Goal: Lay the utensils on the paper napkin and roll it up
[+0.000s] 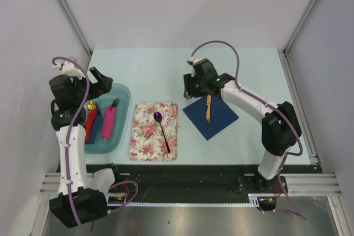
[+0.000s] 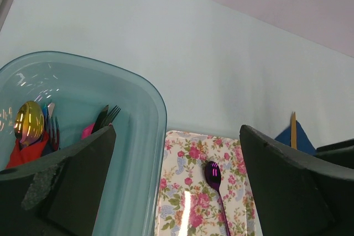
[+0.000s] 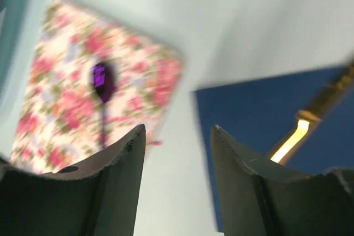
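Note:
The purple spoon (image 1: pixel 161 128) is off the napkin, to the left in the top view, so my right gripper needs to go back and down to the bowl end of the spoon's handle.
The purple spoon (image 1: pixel 161 128) lies on the floral mat (image 1: pixel 145 136), bowl towards the back; it also shows in the left wrist view (image 2: pixel 213 175) and, blurred, in the right wrist view (image 3: pixel 100 78). On the navy paper napkin (image 1: pixel 221 119) rests the gold-orange utensil (image 1: pixel 208 109), apart from any gripper. My right gripper (image 1: pixel 191 91) hovers by the napkin's back-left corner, open (image 3: pixel 178 131), with only bare table between its fingers. Over the tray's back corner, my left gripper (image 1: pixel 105 81) is spread wide open (image 2: pixel 178 131) and holds nothing.
A translucent teal tray (image 1: pixel 123 93) at the left holds chunky red, blue and pink pieces, forks and a gold spoon (image 2: pixel 29 121). The floral mat lies between tray and napkin. Frame posts stand at the table's back corners.

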Controlling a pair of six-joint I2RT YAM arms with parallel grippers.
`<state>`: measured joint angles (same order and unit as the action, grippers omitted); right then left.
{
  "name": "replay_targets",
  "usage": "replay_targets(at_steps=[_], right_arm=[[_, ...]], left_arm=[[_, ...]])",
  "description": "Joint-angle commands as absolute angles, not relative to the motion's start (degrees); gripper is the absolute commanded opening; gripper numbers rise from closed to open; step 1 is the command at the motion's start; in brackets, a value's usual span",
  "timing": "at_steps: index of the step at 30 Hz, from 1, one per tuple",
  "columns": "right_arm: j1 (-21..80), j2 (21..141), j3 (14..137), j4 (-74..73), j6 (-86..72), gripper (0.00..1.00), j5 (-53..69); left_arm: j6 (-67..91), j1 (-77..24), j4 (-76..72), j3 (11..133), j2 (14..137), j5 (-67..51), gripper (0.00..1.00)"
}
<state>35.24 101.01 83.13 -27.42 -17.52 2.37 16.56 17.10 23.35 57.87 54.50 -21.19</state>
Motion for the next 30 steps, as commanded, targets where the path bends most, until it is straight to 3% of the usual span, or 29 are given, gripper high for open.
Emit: replay_targets(at_steps=[1,11,30], right_arm=[[45.8,104.2,87.4,-25.6,-13.5,0.53,2.0],[56.4,115.0,91.7,-25.5,-16.5,0.47,-1.7],[58.6,125.2,95.9,-25.9,-20.5,0.34,-6.2]], left_arm=[[17.5,16.8,23.6,59.6,52.8,-20.6,0.99],[17.7,16.8,23.5,58.2,52.8,-20.4,1.0],[16.2,16.8,23.6,56.7,52.5,-20.0,1.0]])
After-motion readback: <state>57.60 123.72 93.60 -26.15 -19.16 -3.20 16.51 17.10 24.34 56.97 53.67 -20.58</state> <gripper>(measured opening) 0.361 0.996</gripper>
